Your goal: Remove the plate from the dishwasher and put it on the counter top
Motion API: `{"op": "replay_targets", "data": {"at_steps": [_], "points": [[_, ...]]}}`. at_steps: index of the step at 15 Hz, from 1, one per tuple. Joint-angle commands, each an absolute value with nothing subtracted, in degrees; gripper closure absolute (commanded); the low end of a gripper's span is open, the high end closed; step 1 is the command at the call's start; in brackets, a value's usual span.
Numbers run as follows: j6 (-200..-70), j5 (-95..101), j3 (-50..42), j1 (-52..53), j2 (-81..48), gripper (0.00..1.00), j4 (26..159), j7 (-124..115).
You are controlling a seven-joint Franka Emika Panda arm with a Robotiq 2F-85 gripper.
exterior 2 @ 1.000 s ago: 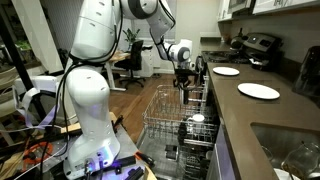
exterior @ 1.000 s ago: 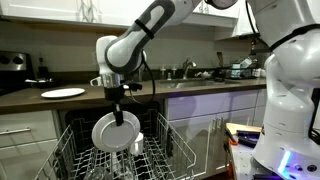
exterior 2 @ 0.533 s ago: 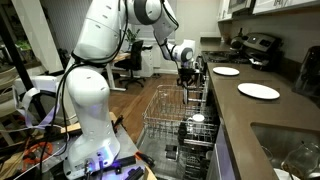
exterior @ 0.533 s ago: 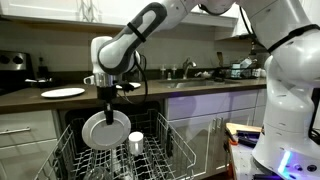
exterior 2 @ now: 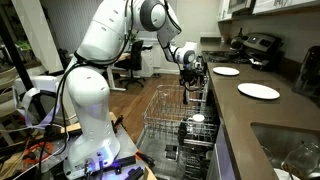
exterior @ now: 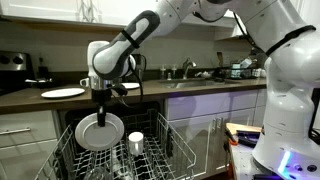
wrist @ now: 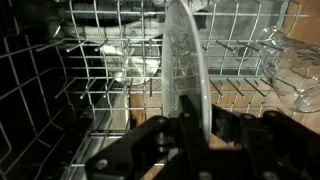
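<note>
The plate in my gripper hangs upright above the wire rack (exterior: 70,150), so next I should lower it, put its bottom rim onto the rack wires (exterior: 95,164) beside the white cup, and let it go.
My gripper (exterior: 101,103) is shut on the top rim of the plate (exterior: 99,132), a round pale grey-white dinner plate that hangs upright, face to the camera, above the dishwasher's wire rack (exterior: 70,150). In the wrist view the plate (wrist: 183,60) stands edge-on between my fingers (wrist: 192,125). In an exterior view my gripper (exterior 2: 188,68) is above the far end of the pulled-out rack (exterior 2: 172,110), beside the dark brown counter top (exterior 2: 255,115). The counter top also runs behind the arm (exterior: 30,99).
Two thin white plates (exterior 2: 258,91) (exterior 2: 226,71) lie on the counter; one shows as well (exterior: 63,93). A small white cup (exterior: 135,142) and clear glasses (wrist: 295,70) sit in the rack. A sink (exterior 2: 290,150) is in the near counter.
My gripper with the plate has moved sideways over the rack, toward the counter side with the white plate, and slightly down.
</note>
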State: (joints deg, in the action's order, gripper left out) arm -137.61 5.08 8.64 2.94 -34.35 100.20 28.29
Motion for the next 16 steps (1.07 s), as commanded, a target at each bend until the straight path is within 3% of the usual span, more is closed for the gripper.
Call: {"op": "replay_targets", "data": {"at_steps": [1,16], "points": [[-139.3,4.4,9.3,2.3,-36.8,0.95,97.6,27.1],[-140.7,4.3,9.8,1.8,-43.3,0.95,93.3,26.7]]}}
